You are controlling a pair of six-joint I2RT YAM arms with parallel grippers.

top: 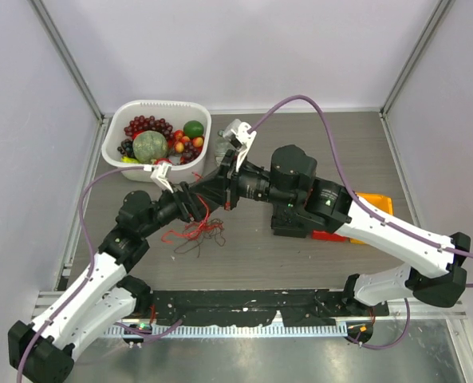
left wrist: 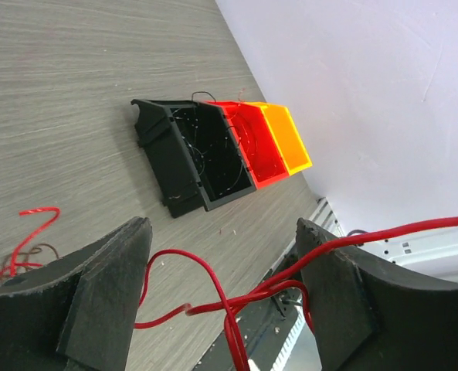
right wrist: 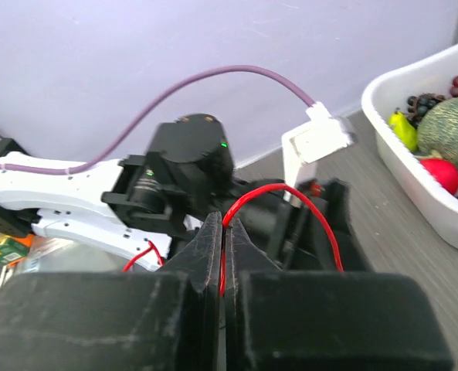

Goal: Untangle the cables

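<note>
The right gripper draws the red wire up off the clump next, then lowers it and releases it below, on the bare tabletop (top: 247, 242) beside the black bin.
The cables (top: 198, 234) lie as a small clump of thin red and dark wires on the grey table, just below where the two grippers meet. My left gripper (top: 196, 206) (left wrist: 221, 255) stands open above the table. Red wire strands (left wrist: 232, 304) cross in the gap between its fingers, and one strand runs over the right finger (left wrist: 352, 301). My right gripper (top: 222, 188) (right wrist: 225, 224) is shut on a red wire (right wrist: 272, 186), which arches out of its tips toward the left gripper. A loose red end (left wrist: 35, 212) curls on the table.
A white basket (top: 116, 142) of fruit stands at the back left. A row of black (left wrist: 205, 154), red (left wrist: 256, 143) and orange (top: 373, 204) open bins sits under the right arm, with thin dark wire in the black one. A black strip (top: 244, 307) lines the front edge.
</note>
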